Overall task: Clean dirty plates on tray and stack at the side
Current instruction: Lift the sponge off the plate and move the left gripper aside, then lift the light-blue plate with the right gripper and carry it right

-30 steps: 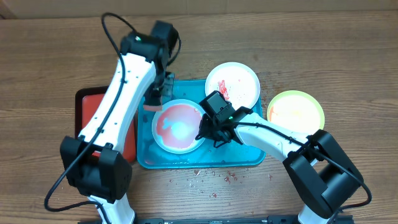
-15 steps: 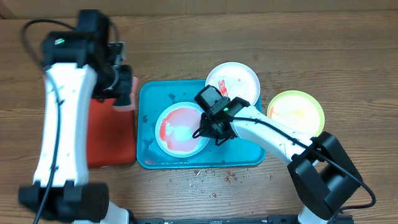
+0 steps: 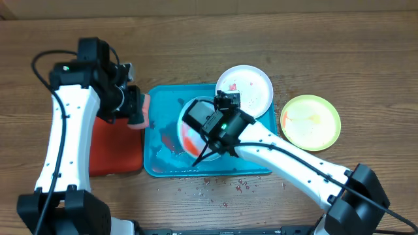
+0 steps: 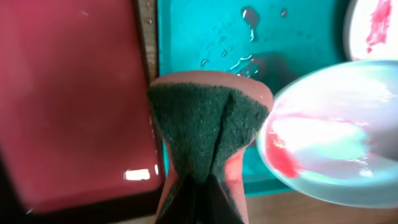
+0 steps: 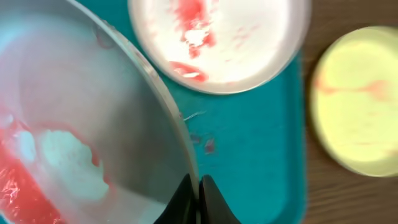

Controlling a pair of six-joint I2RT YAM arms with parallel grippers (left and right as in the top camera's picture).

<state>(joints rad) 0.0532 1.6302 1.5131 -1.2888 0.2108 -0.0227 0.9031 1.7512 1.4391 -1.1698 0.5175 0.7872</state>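
Note:
My right gripper goes right in the overhead view next to the yellow-green plate [image 3: 311,122] beside the tray, lowers the aqua plate onto it and releases.
The turquoise tray [image 3: 157,163] lies mid-table. My right gripper [image 3: 206,149] is shut on the rim of the pale aqua plate [image 3: 191,124] and holds it tilted above the tray; red sauce shows on it in the right wrist view [image 5: 74,124]. My left gripper [image 3: 130,104] is shut on a pink sponge [image 3: 140,108] with a dark green face [image 4: 208,124], over the tray's left edge, just left of the plate [image 4: 336,149]. The white plate [image 3: 251,88] with red smears sits at the tray's back right corner. The yellow-green plate [image 3: 311,122] lies on the table to the right.
A red tray [image 3: 111,147] with a dark rim lies left of the turquoise tray, under my left arm. Water drops sit on the turquoise tray floor [image 4: 242,56]. Small red crumbs [image 3: 222,186] are scattered on the wood in front of the tray.
My right gripper has lifted the aqua plate off the tray floor and tipped it up. My left arm swung out over the red tray, then brought the sponge back towards the tray's left edge.

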